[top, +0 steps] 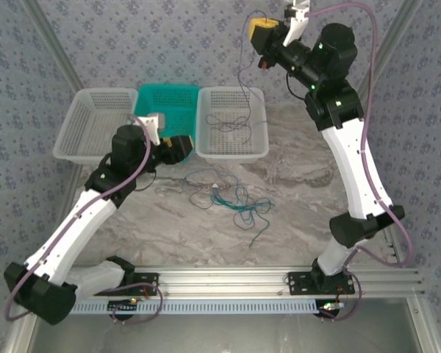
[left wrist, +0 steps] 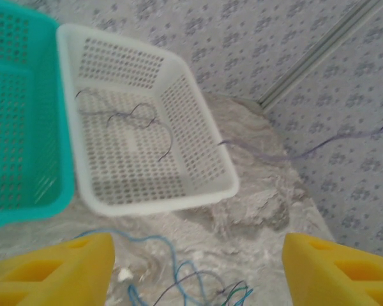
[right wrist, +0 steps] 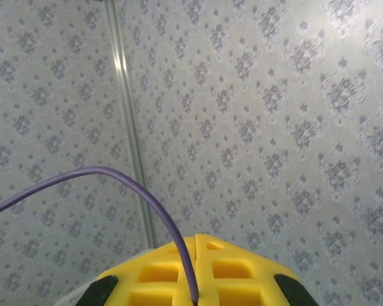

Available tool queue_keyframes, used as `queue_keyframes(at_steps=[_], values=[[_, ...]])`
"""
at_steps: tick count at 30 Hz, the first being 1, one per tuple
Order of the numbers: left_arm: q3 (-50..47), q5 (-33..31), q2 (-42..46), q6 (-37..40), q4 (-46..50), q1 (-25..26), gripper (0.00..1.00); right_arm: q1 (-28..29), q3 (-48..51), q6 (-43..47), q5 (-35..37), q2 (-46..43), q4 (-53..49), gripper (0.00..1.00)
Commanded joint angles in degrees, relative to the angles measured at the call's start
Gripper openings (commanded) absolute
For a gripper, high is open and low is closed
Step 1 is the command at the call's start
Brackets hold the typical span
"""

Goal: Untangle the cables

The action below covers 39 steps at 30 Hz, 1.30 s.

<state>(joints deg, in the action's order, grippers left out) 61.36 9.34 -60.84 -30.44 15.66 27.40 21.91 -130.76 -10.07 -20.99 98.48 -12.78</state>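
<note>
I will next move the thin purple cable down over the white basket (top: 231,156) with dark loops with my right gripper to let it go, because the hanging length of the cable already reaches inside.
A tangle of thin blue, green and dark cables (top: 231,198) lies on the marbled table in front of the baskets. My left gripper (top: 184,147) hovers just behind it, by the near rim of the right white basket (top: 231,156). In the left wrist view the left gripper (left wrist: 198,274) is open, its yellow fingers (left wrist: 51,268) wide apart with blue cable loops (left wrist: 169,252) on the table between them. My right gripper (top: 256,33) is raised high at the back, shut on a thin purple cable (top: 239,73) that hangs down into that basket. The right wrist view shows this purple cable (right wrist: 147,191) pinched in the right gripper (right wrist: 195,239).
Three baskets stand in a row at the back: a white one (top: 88,151) on the left, a turquoise one (top: 165,95) in the middle, the right white one (left wrist: 159,204) with dark wire loops (left wrist: 134,118) inside. Patterned walls enclose the table.
</note>
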Motion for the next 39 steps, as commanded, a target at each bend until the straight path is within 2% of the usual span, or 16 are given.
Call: queue_keyframes(at_steps=[1, 5, 10, 17, 21, 22, 24, 26, 28, 31, 35, 39], values=[[-3.1, -5.4, 5.6, 3.3, 2.0, 0.3, 0.72, -0.6, -8.6, -1.7, 2.1, 5.1, -2.0, 0.00], [-7.0, -6.5, 10.9, 4.6, 4.5, 0.3, 0.73, -1.1, -16.5, -1.9, 4.8, 12.1, -3.8, 0.00], [-10.7, -8.1, 16.2, 3.8, 5.4, 0.3, 0.74, -2.3, -16.9, -3.3, 4.6, 18.2, -4.6, 0.00], [-13.3, -9.5, 18.6, 2.7, 6.5, 0.3, 0.75, -2.3, -5.1, 1.9, 10.0, 26.9, -9.6, 0.00], [-14.0, -9.7, 19.6, 2.8, 8.3, 0.3, 0.75, -1.6, -2.1, 4.1, 6.9, 31.4, -13.7, 0.00], [-14.2, -9.7, 19.9, 2.7, 8.5, 0.3, 0.76, -1.3, -2.2, 4.7, 5.1, 32.1, -15.0, 0.04], [-14.7, -9.7, 20.2, 2.3, 8.6, 0.3, 0.76, -0.6, -2.4, 5.2, 4.6, 32.9, -17.7, 0.28], [-14.9, -9.7, 20.3, 1.8, 8.6, 0.3, 0.76, 0.0, -4.1, 6.1, 7.0, 32.7, -21.3, 0.55], [-15.3, -9.7, 20.3, 1.0, 8.4, 0.2, 0.76, -0.2, -8.0, 5.0, 9.9, 32.5, -28.2, 0.72], [-16.5, -9.6, 20.4, 0.1, 7.4, 0.3, 0.76, -2.0, -13.4, 3.3, 6.7, 31.2, -36.6, 0.79], [-17.6, -9.1, 19.6, -0.4, 6.3, 0.3, 0.76, -4.2, -12.7, 2.0, 0.3, 25.5, -42.1, 0.88], [-17.5, -8.1, 18.5, -0.2, 6.0, 0.3, 0.76, -4.8, -9.6, 4.0, -2.3, 20.1, -45.0, 0.90]])
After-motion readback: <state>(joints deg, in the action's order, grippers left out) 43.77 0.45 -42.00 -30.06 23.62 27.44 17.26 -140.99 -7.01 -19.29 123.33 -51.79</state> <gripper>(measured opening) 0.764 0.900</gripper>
